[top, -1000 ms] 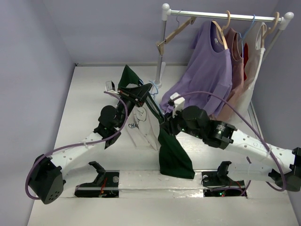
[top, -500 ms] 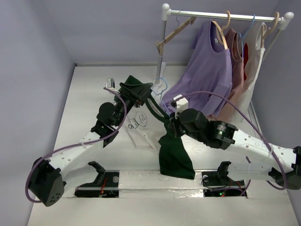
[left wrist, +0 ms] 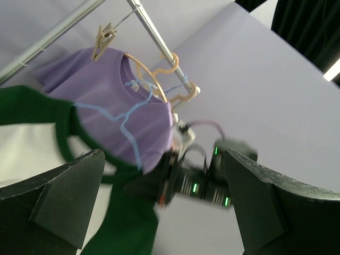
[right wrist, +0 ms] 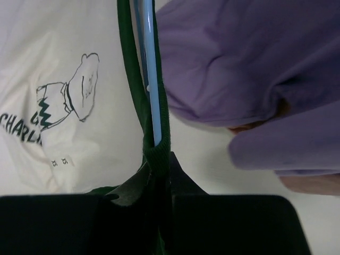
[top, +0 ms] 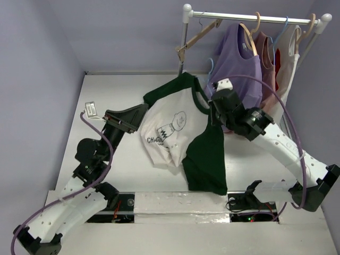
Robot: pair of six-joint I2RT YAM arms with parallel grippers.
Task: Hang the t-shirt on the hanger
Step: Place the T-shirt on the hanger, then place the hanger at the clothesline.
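My right gripper moves up and outward next, hooks the hanger on the rack's bare bar beside the lavender t-shirt and lets go of the green collar.
The t-shirt (top: 170, 127) hangs spread out in the air, cream chest print facing the top camera and a dark green sleeve (top: 204, 159) drooping to the table. The thin light-blue hanger (right wrist: 150, 79) runs inside its green collar, and its hook (top: 211, 65) shows beside the purple shirt. My right gripper (top: 215, 108) is shut on the collar and the hanger wire together (right wrist: 158, 159). Left of the shirt, my left gripper (top: 139, 112) stands wide open and apart from it; between its fingers (left wrist: 164, 159) I see the right arm, the hanger (left wrist: 127, 114) and the t-shirt (left wrist: 26, 154).
A clothes rack (top: 249, 18) stands at the back right with a lavender t-shirt (top: 239, 69), pink and white tops (top: 284, 64) and an empty wooden hanger (top: 199, 36). Its white post (top: 183, 53) rises just behind the held shirt. Lilac walls enclose the table.
My left gripper opened, let go of the shirt and drew back to the near left. The right gripper carried collar and hanger up toward the rack, and the shirt unfolded flat.
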